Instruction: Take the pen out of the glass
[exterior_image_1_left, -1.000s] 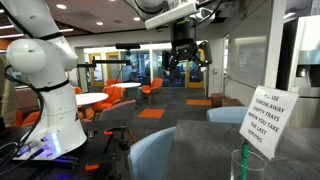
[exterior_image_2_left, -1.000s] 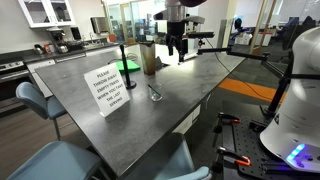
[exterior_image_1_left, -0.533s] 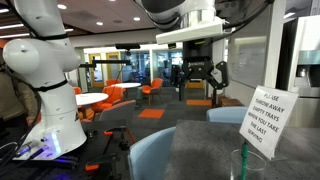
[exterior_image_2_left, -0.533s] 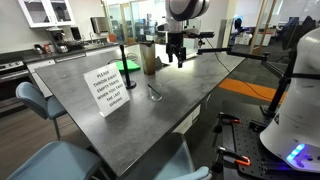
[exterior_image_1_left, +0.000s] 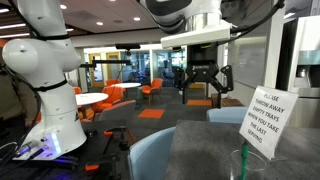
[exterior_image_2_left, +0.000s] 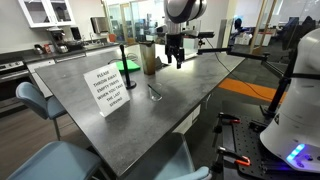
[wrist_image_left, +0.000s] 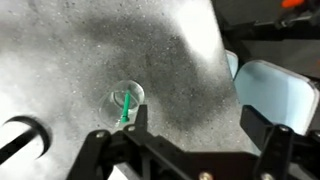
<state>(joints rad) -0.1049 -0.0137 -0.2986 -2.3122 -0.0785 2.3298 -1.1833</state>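
Note:
My gripper moves down and to its left in the wrist view next, onto the pen's upper end (exterior_image_1_left: 244, 148) (wrist_image_left: 124, 120), which sticks out of the glass below.
The glass (wrist_image_left: 127, 97) is a small clear tumbler standing on the grey table, with the green pen (wrist_image_left: 126, 108) leaning inside it. In the wrist view it sits just beyond my left finger, outside the jaws. My gripper (wrist_image_left: 200, 125) is open and empty, high above the table. In both exterior views the gripper (exterior_image_1_left: 203, 78) (exterior_image_2_left: 174, 52) hangs in the air well away from the glass (exterior_image_1_left: 240, 166) (exterior_image_2_left: 155, 93). The pen (exterior_image_1_left: 241, 160) sticks up out of the glass near the white sign.
A white sign (exterior_image_2_left: 110, 88) (exterior_image_1_left: 262, 122) stands on the grey table (exterior_image_2_left: 200, 90) beside the glass. A brownish container (exterior_image_2_left: 149, 58) and a black post (exterior_image_2_left: 121, 55) stand farther back. Blue chairs (wrist_image_left: 275, 85) sit at the table's edge.
The arm has swung sideways over the table, to the right in one exterior view, and the gripper has come slightly lower. The glass and pen have not moved.

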